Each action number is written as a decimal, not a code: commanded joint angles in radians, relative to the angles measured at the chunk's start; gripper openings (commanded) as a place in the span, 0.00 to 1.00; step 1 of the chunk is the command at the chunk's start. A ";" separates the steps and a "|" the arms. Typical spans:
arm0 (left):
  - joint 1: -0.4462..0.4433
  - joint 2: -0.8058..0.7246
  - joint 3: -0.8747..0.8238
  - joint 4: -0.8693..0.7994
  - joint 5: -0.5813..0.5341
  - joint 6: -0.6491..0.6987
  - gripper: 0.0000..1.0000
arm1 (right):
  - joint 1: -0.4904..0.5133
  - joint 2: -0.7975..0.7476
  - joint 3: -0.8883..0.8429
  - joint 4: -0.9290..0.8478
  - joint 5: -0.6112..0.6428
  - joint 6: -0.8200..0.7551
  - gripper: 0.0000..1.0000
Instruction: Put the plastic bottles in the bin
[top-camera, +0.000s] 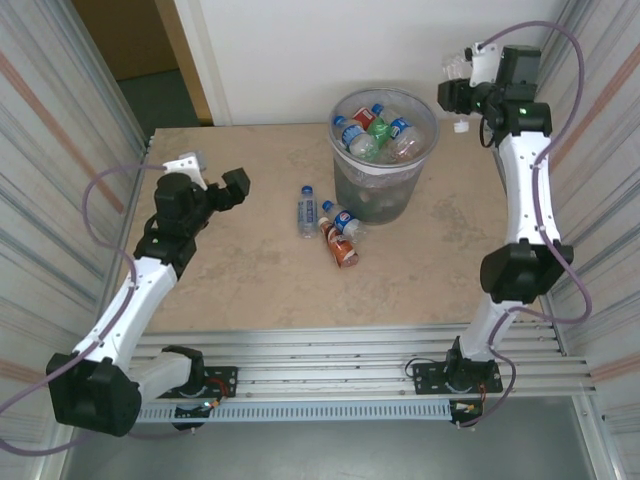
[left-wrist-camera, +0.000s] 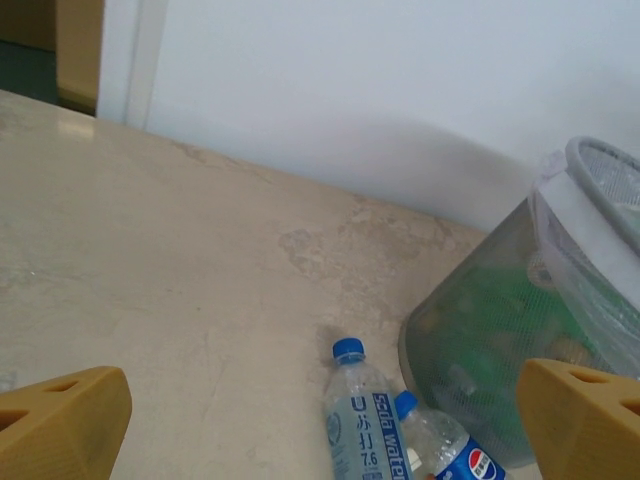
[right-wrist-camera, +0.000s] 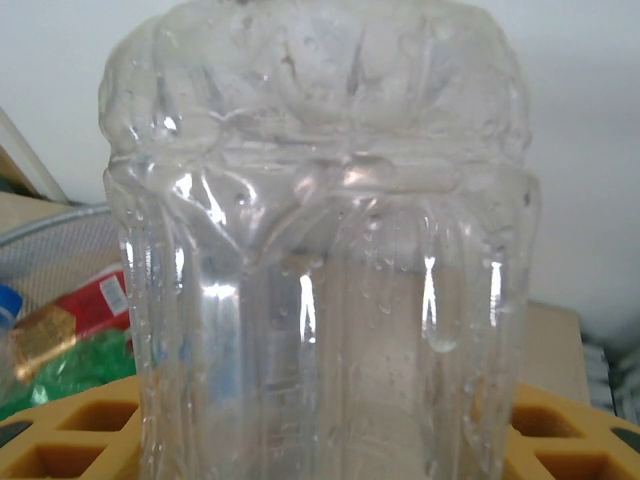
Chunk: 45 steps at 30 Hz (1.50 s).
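Observation:
The robot's right gripper needs to carry the clear bottle sideways over the bin's opening (top-camera: 388, 126) (right-wrist-camera: 62, 300) next and release it there, because the bottle still hangs beside the bin's rim.
The bin (top-camera: 398, 190) stands at the back middle of the table with several plastic bottles (top-camera: 378, 135) inside. Three bottles lie left of its foot: a clear blue-capped one (top-camera: 307, 210), a blue-labelled one (top-camera: 346, 222) and an orange-brown one (top-camera: 342, 248). My right gripper (top-camera: 452, 97) hangs high, just right of the bin's rim, shut on a clear bottle (right-wrist-camera: 320, 250) whose white cap (top-camera: 461, 127) points down. My left gripper (top-camera: 233, 189) is open above the table's left part, facing the lying bottles (left-wrist-camera: 360, 420) and the bin (left-wrist-camera: 500, 340).
Striped curtains close in both sides of the table (top-camera: 240, 290). A white wall runs along the back, with a doorway at the far left. The aluminium rail holding the arm bases lines the near edge.

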 joint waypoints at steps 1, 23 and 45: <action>0.005 0.019 0.035 0.031 0.066 -0.013 0.99 | 0.026 0.090 0.135 0.012 -0.057 -0.060 0.50; 0.005 0.007 0.013 0.045 0.062 -0.031 0.99 | 0.142 0.288 0.245 0.022 -0.045 -0.249 0.55; 0.005 0.019 0.030 0.029 0.042 -0.034 0.99 | 0.163 0.291 0.241 -0.049 -0.066 -0.298 0.76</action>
